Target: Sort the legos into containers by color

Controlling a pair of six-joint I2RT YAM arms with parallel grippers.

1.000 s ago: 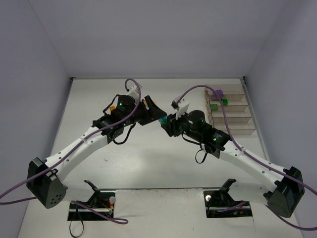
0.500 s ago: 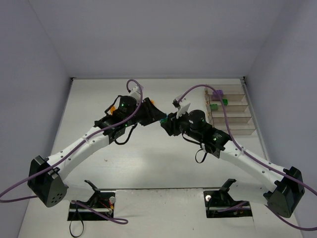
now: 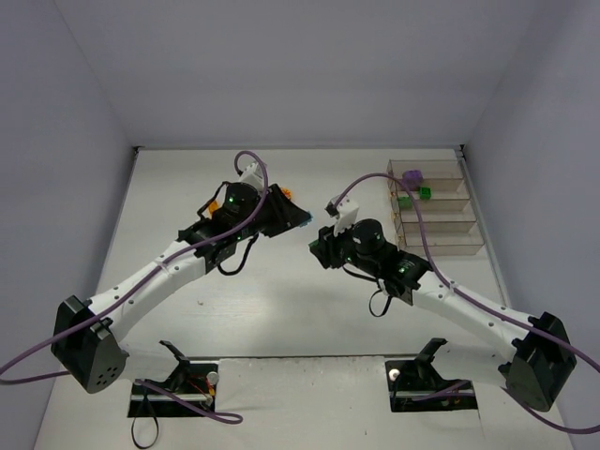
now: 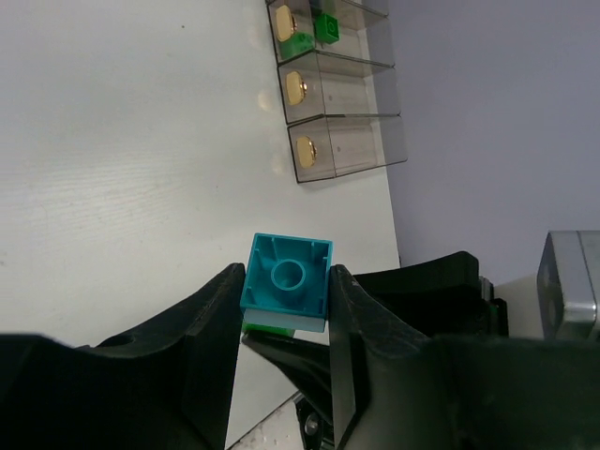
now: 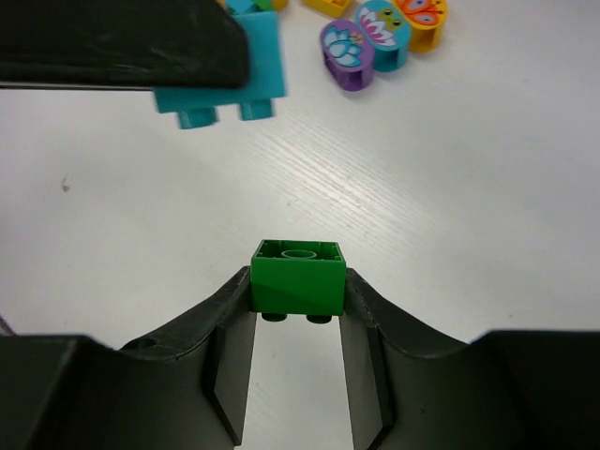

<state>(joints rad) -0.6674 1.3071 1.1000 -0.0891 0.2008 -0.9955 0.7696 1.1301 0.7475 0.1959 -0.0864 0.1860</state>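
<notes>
My right gripper holds the matching lego and will next swing outward over the bin with green legos, to the gripper's right in the top view, and release the lego.
My left gripper (image 4: 286,295) is shut on a teal lego (image 4: 287,281), held above the table with its hollow underside toward the camera. My right gripper (image 5: 298,291) is shut on a green lego (image 5: 298,277), studs pointing down. From above, the left gripper (image 3: 298,216) and right gripper (image 3: 319,251) hang close together at mid-table, slightly apart. The right wrist view shows the teal lego (image 5: 246,75) just ahead under the left finger (image 5: 122,42). The containers (image 3: 433,208) stand at the far right, with a purple lego (image 3: 411,176) and green legos (image 3: 405,201) inside.
Rounded purple (image 5: 346,54), teal (image 5: 382,22) and orange (image 5: 421,19) legos lie on the table beyond the grippers. An orange piece (image 3: 287,195) shows beside the left gripper. The near bins (image 4: 347,141) hold no bricks. Walls close in the table on three sides.
My left gripper has closed on the teal lego. My right gripper has drawn back toward the near side with the green lego, so the two bricks now stand apart.
</notes>
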